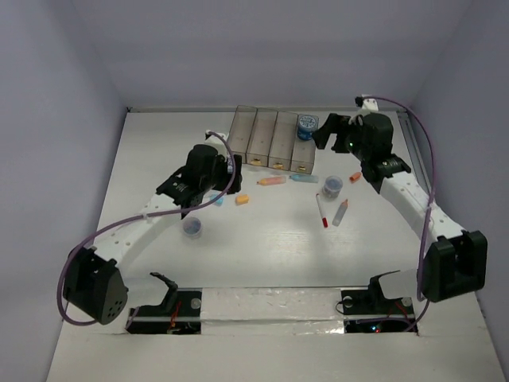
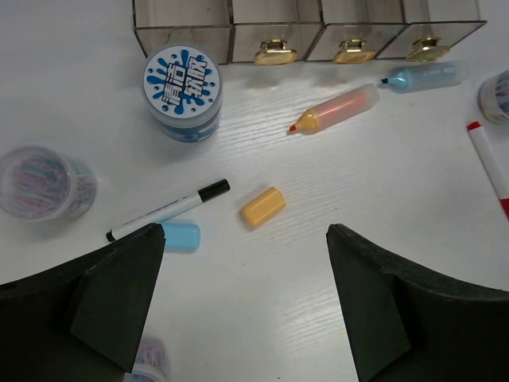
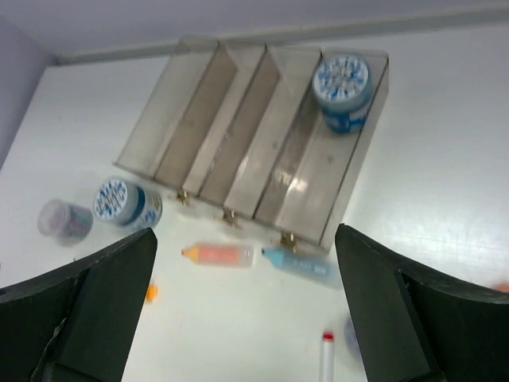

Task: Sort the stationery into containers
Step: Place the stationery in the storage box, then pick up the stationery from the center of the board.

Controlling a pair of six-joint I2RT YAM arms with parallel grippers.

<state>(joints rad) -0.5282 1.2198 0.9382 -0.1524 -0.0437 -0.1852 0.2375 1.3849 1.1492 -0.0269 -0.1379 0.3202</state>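
Observation:
My left gripper should next move outward and down, open fingers astride the round blue-patterned jar, which is below and outward of it with clear sides.
The containers (image 1: 262,135) stand in a row at the back of the table. A blue-patterned jar (image 3: 342,91) sits inside the rightmost bin. My right gripper (image 3: 242,318) hovers open over that bin's near end, holding nothing. A second blue-patterned jar (image 2: 182,91) stands on the table in front of the leftmost bin. My left gripper (image 2: 246,302) is open and empty above the table, just short of an orange eraser (image 2: 263,206), a blue eraser (image 2: 181,236) and a black pen (image 2: 169,209). An orange marker (image 2: 336,108) and a blue marker (image 2: 421,76) lie before the bins.
A clear jar (image 2: 44,181) stands left of the black pen. Another clear jar (image 1: 332,186), a red pen (image 1: 322,210) and a short marker (image 1: 340,212) lie right of centre. One more clear jar (image 1: 192,228) sits by the left arm. Walls enclose the table.

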